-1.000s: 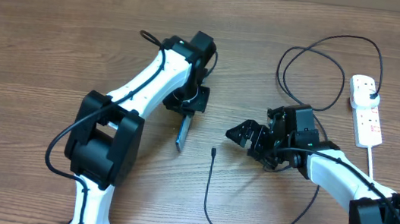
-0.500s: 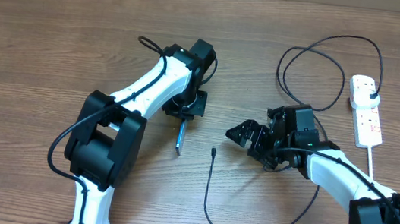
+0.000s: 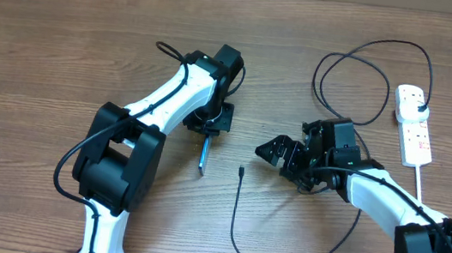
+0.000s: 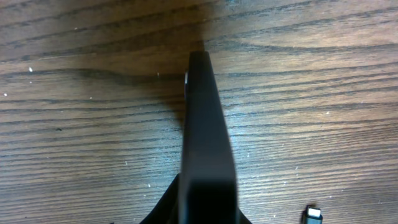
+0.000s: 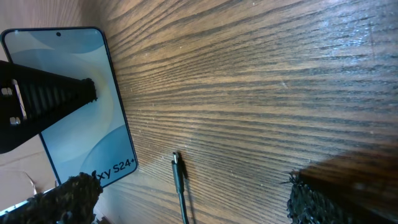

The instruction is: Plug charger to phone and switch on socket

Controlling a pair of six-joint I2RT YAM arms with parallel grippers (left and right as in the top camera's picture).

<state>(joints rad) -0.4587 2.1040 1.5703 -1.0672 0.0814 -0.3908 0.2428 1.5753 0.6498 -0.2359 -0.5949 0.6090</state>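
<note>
My right gripper next needs to descend astride the connector's black housing (image 3: 241, 172) (image 5: 178, 174), leaving the metal tip clear, since the housing lies below it and to its left in the overhead view.
My left gripper (image 3: 209, 124) is shut on the phone (image 3: 203, 154) and holds it tilted up on its long edge on the table. In the left wrist view the phone (image 4: 205, 137) shows edge-on between the jaws (image 4: 208, 211). In the right wrist view its blue screen (image 5: 81, 124) faces me, with a left finger across it. The charger's connector tip (image 3: 241, 172) lies on the table between the phone and my open, empty right gripper (image 3: 270, 152); it also shows in the right wrist view (image 5: 176, 159) and the left wrist view (image 4: 313, 214). The socket (image 3: 414, 125) lies at the far right with the black plug (image 3: 420, 101) in it.
The black cable (image 3: 235, 231) runs from the tip towards the front edge, curves right under my right arm, and loops (image 3: 354, 69) at the back before reaching the socket. The socket's white cord (image 3: 420, 181) runs towards the front right.
My left gripper has turned the phone more steeply onto its edge, so it looks thinner from above. The right arm and the cable have not moved.
</note>
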